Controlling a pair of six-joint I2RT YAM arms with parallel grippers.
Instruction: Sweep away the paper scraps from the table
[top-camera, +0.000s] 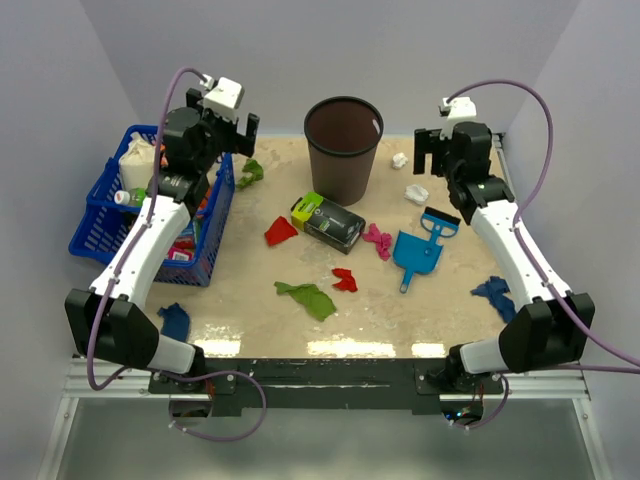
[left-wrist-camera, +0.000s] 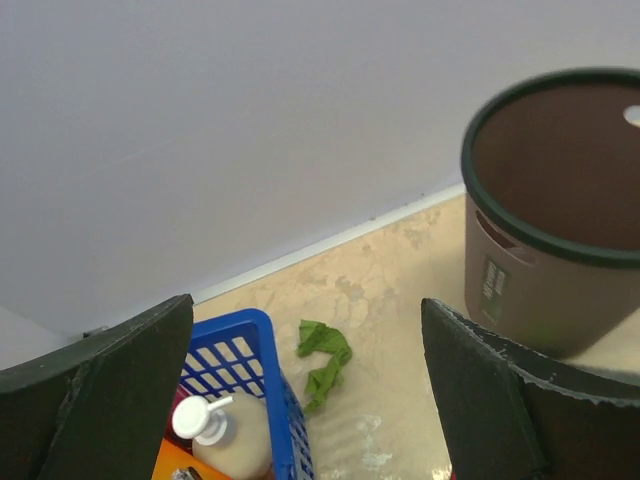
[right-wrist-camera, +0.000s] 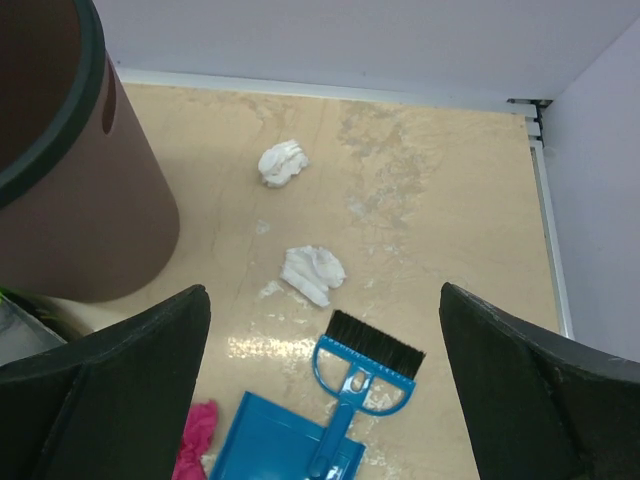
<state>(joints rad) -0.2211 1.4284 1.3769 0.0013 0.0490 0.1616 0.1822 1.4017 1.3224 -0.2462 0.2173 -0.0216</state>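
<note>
My right gripper should next move down toward the table onto the blue brush's rim (top-camera: 424, 222) (right-wrist-camera: 317, 364) facing the pink scrap, because the open loop there leaves room for a finger.
Paper scraps lie scattered on the beige table (top-camera: 440, 310): a red wad (top-camera: 281, 231), a small red one (top-camera: 345, 280), a green one (top-camera: 309, 297), a pink one (top-camera: 378, 241), two white ones (top-camera: 416, 193) (top-camera: 399, 159), blue ones (top-camera: 494, 295) (top-camera: 174, 320) and a green one (top-camera: 250, 172) by the basket. My left gripper (top-camera: 236, 130) is open and empty, raised over the basket's far corner; its view shows the green scrap (left-wrist-camera: 325, 358). My right gripper (top-camera: 436, 152) is open and empty, raised over the white scraps (right-wrist-camera: 314, 273) (right-wrist-camera: 281, 163).
A brown bin (top-camera: 343, 148) stands at the back centre. A black-and-lime box (top-camera: 330, 222) lies mid-table. A blue dustpan (top-camera: 417, 255) with a blue brush (right-wrist-camera: 362, 365) lies to the right. A blue basket (top-camera: 105, 215) with bottles stands at the left.
</note>
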